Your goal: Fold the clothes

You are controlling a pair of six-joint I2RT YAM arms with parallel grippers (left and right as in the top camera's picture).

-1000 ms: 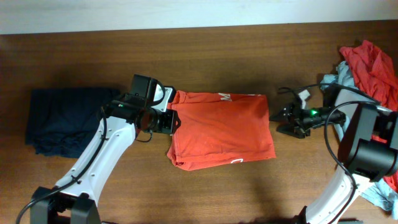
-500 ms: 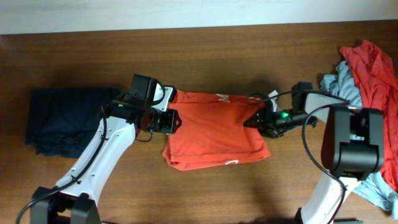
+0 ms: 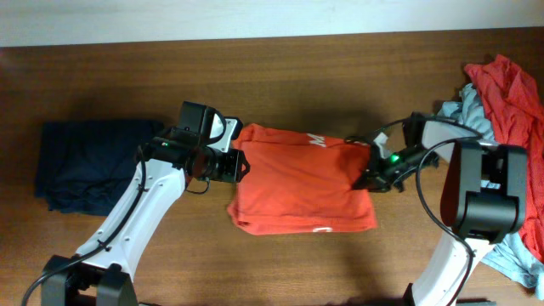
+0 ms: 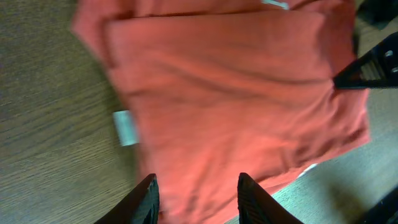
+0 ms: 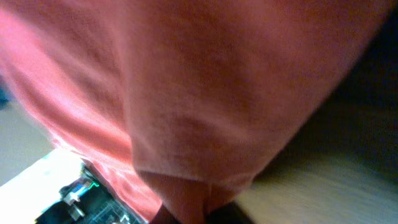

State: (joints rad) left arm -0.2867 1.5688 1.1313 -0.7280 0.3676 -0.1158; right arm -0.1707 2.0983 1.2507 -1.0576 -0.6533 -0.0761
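Note:
The shirt's end drags along with my right gripper next, then lifts up and travels toward the tagged edge (image 3: 241,184).
A folded orange-red T-shirt (image 3: 297,178) with white print lies mid-table. It fills the left wrist view (image 4: 230,93) and the right wrist view (image 5: 186,81). My left gripper (image 3: 240,167) hovers at the shirt's left edge, its fingers apart (image 4: 196,180) over the cloth and gripping nothing. My right gripper (image 3: 367,176) is shut on the shirt's right edge, and cloth bunches into its jaws (image 5: 199,208), which are mostly hidden. A navy T-shirt (image 3: 93,161) lies folded at the left.
A loose pile of red (image 3: 510,89) and grey-blue (image 3: 467,110) T-shirts sits at the table's right edge, behind the right arm. A white care tag (image 4: 124,127) sticks out from the orange-red shirt onto the wooden table (image 3: 297,76).
My right gripper came in from the right, reached the shirt's right edge and shut on it. The shirt shifted and bunched slightly. My left arm stayed still.

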